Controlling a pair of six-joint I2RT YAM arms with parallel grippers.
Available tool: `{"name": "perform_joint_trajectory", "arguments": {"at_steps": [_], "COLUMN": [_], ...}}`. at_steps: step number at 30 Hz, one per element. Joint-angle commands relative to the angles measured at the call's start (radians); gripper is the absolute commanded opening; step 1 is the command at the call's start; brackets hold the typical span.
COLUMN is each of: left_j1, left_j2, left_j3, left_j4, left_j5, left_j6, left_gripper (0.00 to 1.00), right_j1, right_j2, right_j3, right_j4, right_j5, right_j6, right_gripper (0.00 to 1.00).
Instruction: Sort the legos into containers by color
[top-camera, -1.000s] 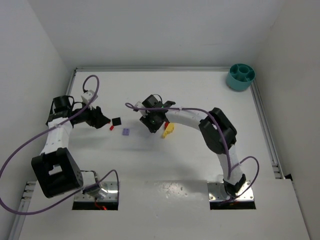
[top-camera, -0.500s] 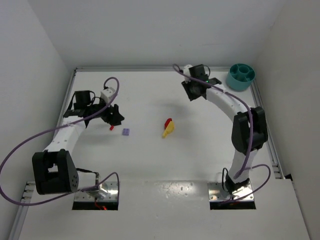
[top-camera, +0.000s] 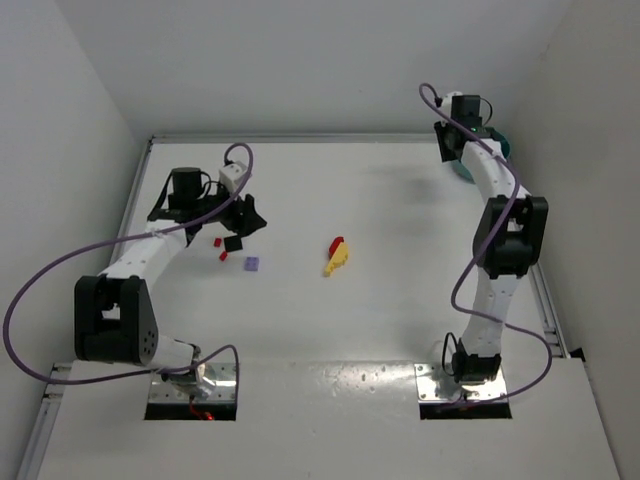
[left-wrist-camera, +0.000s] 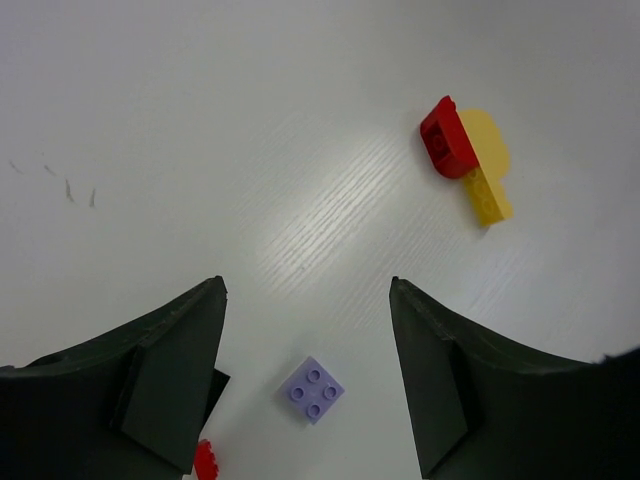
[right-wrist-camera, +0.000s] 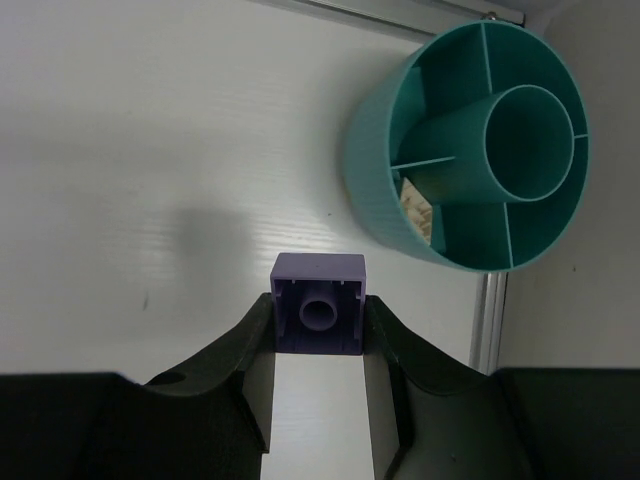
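Observation:
My right gripper moves to the right in the top view next, over the bowl's side section, since a pale piece (right-wrist-camera: 418, 212) already fills one section of the bowl.
My right gripper (right-wrist-camera: 319, 312) is shut on a purple lego (right-wrist-camera: 319, 300) and holds it above the table, just left of the round teal bowl (right-wrist-camera: 366, 160) with its divided containers. One compartment holds a pale piece (right-wrist-camera: 418, 212). In the top view the right gripper (top-camera: 450, 147) hides most of the bowl (top-camera: 504, 146). My left gripper (left-wrist-camera: 305, 287) hangs open over a flat purple lego (left-wrist-camera: 314, 390); a small red lego (left-wrist-camera: 205, 460) and a black one (left-wrist-camera: 219, 386) peek out by its left finger. A red lego (left-wrist-camera: 447, 138) touches a yellow one (left-wrist-camera: 486, 185) farther off.
In the top view the black lego (top-camera: 233, 243), two small red ones (top-camera: 223, 256) and the flat purple one (top-camera: 252, 264) lie just below the left gripper (top-camera: 250, 218). The yellow and red pair (top-camera: 338, 255) lies mid-table. A metal rail (top-camera: 530, 250) runs along the right edge.
The right arm swung from the table's middle to the far right corner beside the bowl, carrying the purple lego. The left gripper moved right, away from the left wall.

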Motion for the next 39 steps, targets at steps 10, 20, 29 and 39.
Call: {"name": "perform_joint_trajectory", "arguments": {"at_steps": [10, 20, 29, 39], "left_j1": [-0.008, -0.017, -0.017, -0.017], "left_j2": [0.035, 0.064, 0.074, 0.083], "left_j3": [0.011, 0.002, 0.011, 0.002], "left_j4": [0.127, 0.18, 0.199, 0.208], "left_j5": [0.015, 0.015, 0.024, 0.024], "left_j6": [-0.049, -0.092, -0.111, -0.111], "left_gripper": [0.72, 0.72, 0.72, 0.72], "right_j1": [-0.095, -0.146, -0.178, -0.209], "right_j2": [0.167, 0.185, 0.224, 0.245], "right_j3": [0.177, 0.209, 0.249, 0.286], "right_j4": [0.125, 0.167, 0.177, 0.177], "right_j5": [0.177, 0.223, 0.248, 0.257], "right_j6": [0.036, 0.036, 0.045, 0.073], "right_gripper": [0.19, 0.19, 0.19, 0.19]}}
